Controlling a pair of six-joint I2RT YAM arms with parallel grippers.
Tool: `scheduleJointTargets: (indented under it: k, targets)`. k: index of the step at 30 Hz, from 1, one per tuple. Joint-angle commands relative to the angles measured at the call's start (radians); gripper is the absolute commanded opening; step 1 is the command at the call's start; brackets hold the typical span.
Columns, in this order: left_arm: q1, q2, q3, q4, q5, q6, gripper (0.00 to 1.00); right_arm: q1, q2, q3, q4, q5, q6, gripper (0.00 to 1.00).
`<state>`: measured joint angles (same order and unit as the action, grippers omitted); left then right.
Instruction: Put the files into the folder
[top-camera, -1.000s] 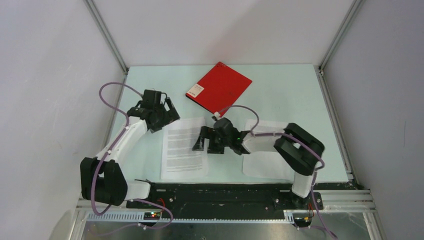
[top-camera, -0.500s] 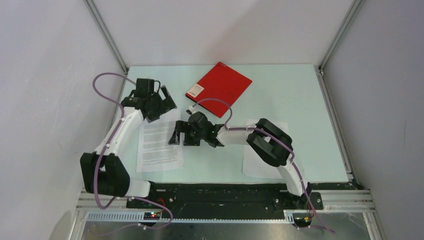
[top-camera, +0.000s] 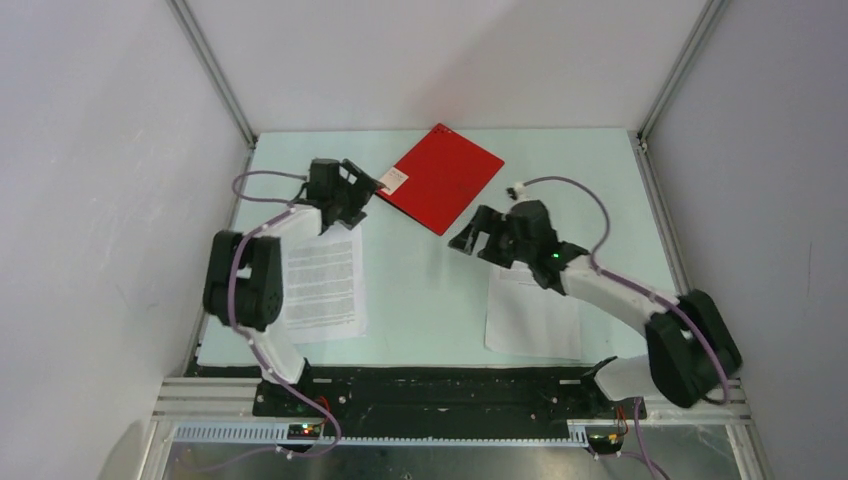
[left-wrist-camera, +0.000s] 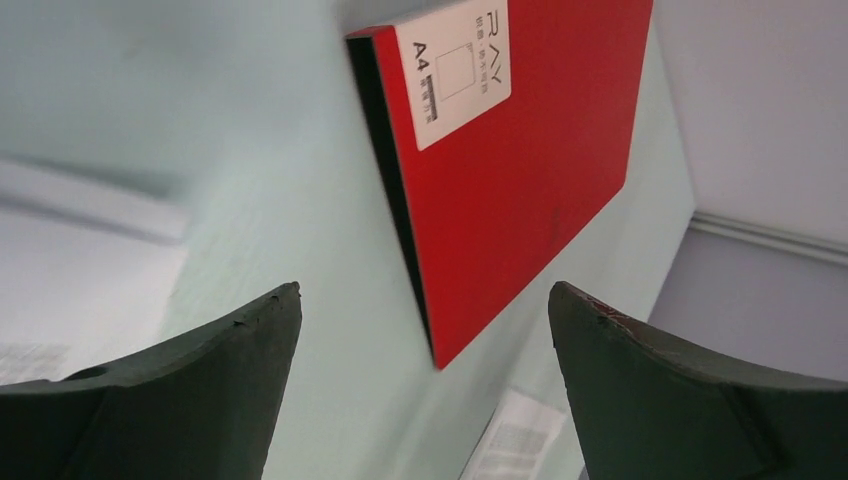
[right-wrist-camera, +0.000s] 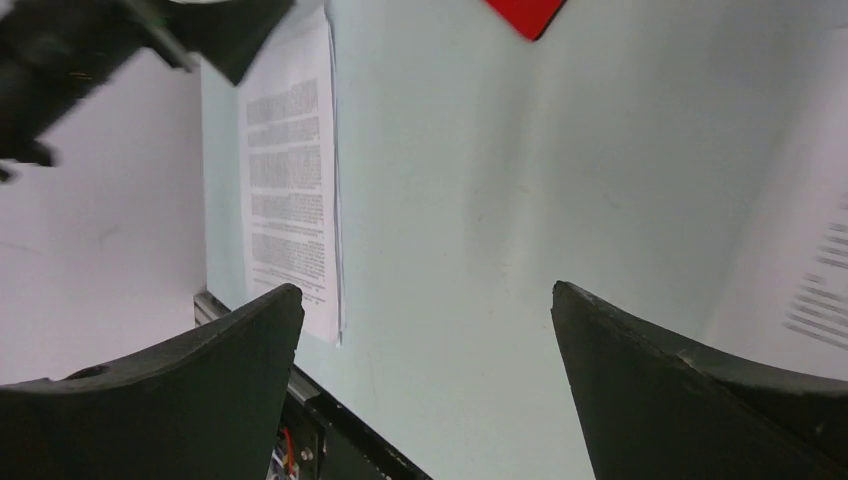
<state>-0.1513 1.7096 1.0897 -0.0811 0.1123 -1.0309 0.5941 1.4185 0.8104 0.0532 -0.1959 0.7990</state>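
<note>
Next, my left gripper lowers and tilts flatter, then moves onto the red cover's rim (top-camera: 392, 201) (left-wrist-camera: 396, 136) beside the label.
The red folder (top-camera: 450, 172) lies shut and flat at the back middle of the table, its white label (top-camera: 393, 180) at the left corner. My left gripper (top-camera: 362, 192) hovers open just left of that corner. In the left wrist view the folder (left-wrist-camera: 530, 170) with its label (left-wrist-camera: 452, 65) lies ahead of the empty left gripper (left-wrist-camera: 425, 300). One pile of files (top-camera: 322, 285) rests at the near left, and another sheet (top-camera: 535, 320) lies at the near right under my right arm. My right gripper (top-camera: 472, 232) is open and empty below the folder's near corner, over bare table (right-wrist-camera: 425, 295).
White walls with metal posts close in the table (top-camera: 430, 290) on three sides. The black base rail (top-camera: 440, 390) runs along the near edge. In the right wrist view the left files (right-wrist-camera: 290, 190) reach almost to that edge.
The left pile of files slid left, then stayed. My right gripper swung from mid-table back to the right. The left gripper moved right, up to the folder's label corner.
</note>
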Motion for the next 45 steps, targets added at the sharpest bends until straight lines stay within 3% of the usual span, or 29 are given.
scheduleJointTargets:
  k: [1, 10, 26, 28, 30, 31, 32, 34, 39, 45]
  targets:
    - [-0.044, 0.119, 0.034, 0.355, -0.033, -0.176, 0.98, -0.101, -0.167, -0.091, -0.083, -0.033, -0.057, 1.0]
    - [-0.066, 0.317, 0.125, 0.47, -0.062, -0.244, 0.92, -0.262, -0.34, -0.151, -0.183, -0.085, -0.115, 1.0]
    - [-0.093, 0.435, 0.202, 0.475, -0.066, -0.299, 0.77, -0.307, -0.321, -0.17, -0.17, -0.137, -0.124, 1.0]
    - [-0.102, 0.438, 0.211, 0.474, -0.063, -0.317, 0.68, -0.307, -0.316, -0.171, -0.161, -0.14, -0.123, 1.0]
    - [-0.11, 0.427, 0.207, 0.474, -0.052, -0.339, 0.39, -0.309, -0.306, -0.174, -0.142, -0.145, -0.117, 1.0]
    - [-0.114, 0.418, 0.197, 0.472, -0.042, -0.346, 0.32, -0.315, -0.297, -0.174, -0.133, -0.15, -0.109, 1.0]
    - [-0.117, 0.393, 0.186, 0.469, -0.036, -0.37, 0.14, -0.319, -0.289, -0.174, -0.104, -0.166, -0.103, 1.0]
    - [-0.128, 0.333, 0.137, 0.46, -0.014, -0.426, 0.02, -0.336, -0.256, -0.174, -0.044, -0.199, -0.084, 1.0]
    - [-0.17, 0.136, 0.004, 0.337, -0.01, -0.522, 0.0, -0.368, -0.116, -0.174, 0.158, -0.281, 0.032, 1.0]
    - [-0.204, -0.113, -0.185, 0.288, -0.047, -0.653, 0.0, -0.373, 0.022, -0.174, 0.278, -0.271, 0.158, 0.99]
